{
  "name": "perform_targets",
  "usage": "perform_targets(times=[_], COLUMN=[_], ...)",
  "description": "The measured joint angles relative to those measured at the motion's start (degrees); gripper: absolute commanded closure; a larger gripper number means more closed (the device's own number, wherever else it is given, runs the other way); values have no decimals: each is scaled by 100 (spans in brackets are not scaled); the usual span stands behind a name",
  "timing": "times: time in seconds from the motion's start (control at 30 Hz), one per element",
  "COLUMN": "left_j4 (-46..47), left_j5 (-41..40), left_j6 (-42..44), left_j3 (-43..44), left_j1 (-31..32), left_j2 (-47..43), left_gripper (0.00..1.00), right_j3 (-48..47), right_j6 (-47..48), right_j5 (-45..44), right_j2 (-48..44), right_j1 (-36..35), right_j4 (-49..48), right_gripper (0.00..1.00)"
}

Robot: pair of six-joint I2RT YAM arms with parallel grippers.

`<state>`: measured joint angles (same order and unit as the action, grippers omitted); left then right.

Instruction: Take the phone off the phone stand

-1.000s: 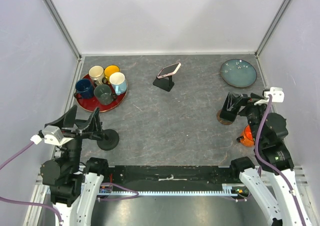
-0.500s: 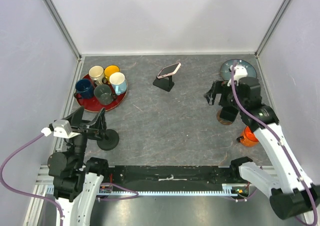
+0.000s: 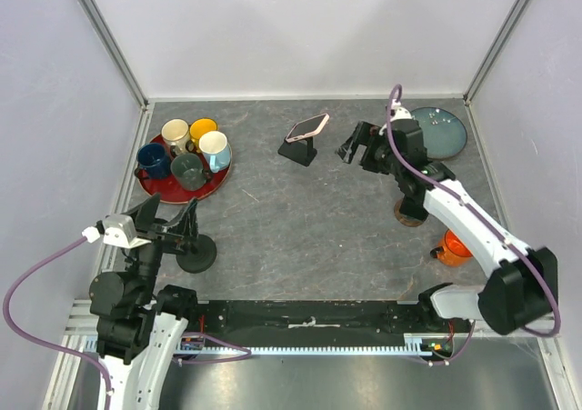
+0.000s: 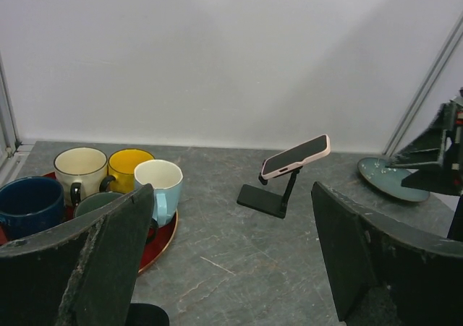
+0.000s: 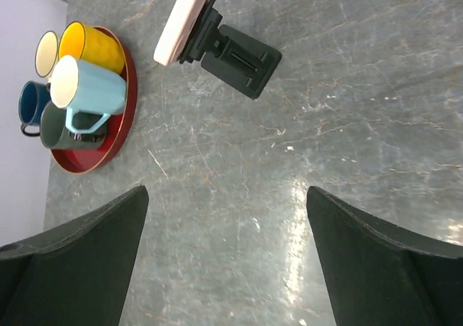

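My right gripper will next move outward and across onto the phone's pink end (image 3: 322, 125) (image 5: 184, 20), because that end is farther outward than the gripper and to its left in the top view.
A phone in a pink case (image 3: 307, 127) rests tilted on a black phone stand (image 3: 298, 150) at the back middle of the table. It also shows in the left wrist view (image 4: 295, 156) and the right wrist view (image 5: 182, 21), with the stand's base (image 5: 241, 60) below it. My right gripper (image 3: 356, 145) is open and empty, in the air just right of the phone and apart from it. My left gripper (image 3: 175, 221) is open and empty, near the front left, far from the phone.
A red tray (image 3: 173, 190) with several mugs stands at the back left. A blue-green plate (image 3: 435, 132) lies at the back right. A black round weight (image 3: 196, 253) sits by the left gripper. An orange object (image 3: 451, 247) and a dark round base (image 3: 406, 214) sit at the right.
My right arm has swung from the right side up and left, bringing its open gripper close to the phone. The left gripper has barely shifted. The phone and stand have not moved.
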<state>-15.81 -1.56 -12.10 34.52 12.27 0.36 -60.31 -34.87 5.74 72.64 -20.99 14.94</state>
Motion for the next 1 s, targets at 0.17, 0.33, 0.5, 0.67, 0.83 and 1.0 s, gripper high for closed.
perform_targets(times=[0.17, 0.33, 0.5, 0.67, 0.83, 1.0], left_j4=[-50, -63, -63, -79, -79, -79], left_j5=[-11, -11, -9, 0, 26, 37], left_j6=[39, 90, 127, 164, 214, 240], left_j3=[0, 0, -7, -11, -11, -22], left_j1=[31, 37, 48, 74, 105, 111], left_j2=[0, 0, 0, 0, 0, 0], left_gripper=[4, 4, 5, 6, 6, 7], right_j3=[-155, -459, -929, -1279, -1327, -1381], right_j6=[-560, -1097, -1506, -1816, -2052, -2192], right_j5=[-498, -938, -1182, -1320, -1384, -1370], right_j2=[752, 1300, 1912, 2533, 2872, 3053], right_j1=[-380, -592, -667, -671, -669, -671], right_j4=[-586, -1172, -1775, -1993, -2050, -2100], right_gripper=[3, 15, 23, 33, 42, 53])
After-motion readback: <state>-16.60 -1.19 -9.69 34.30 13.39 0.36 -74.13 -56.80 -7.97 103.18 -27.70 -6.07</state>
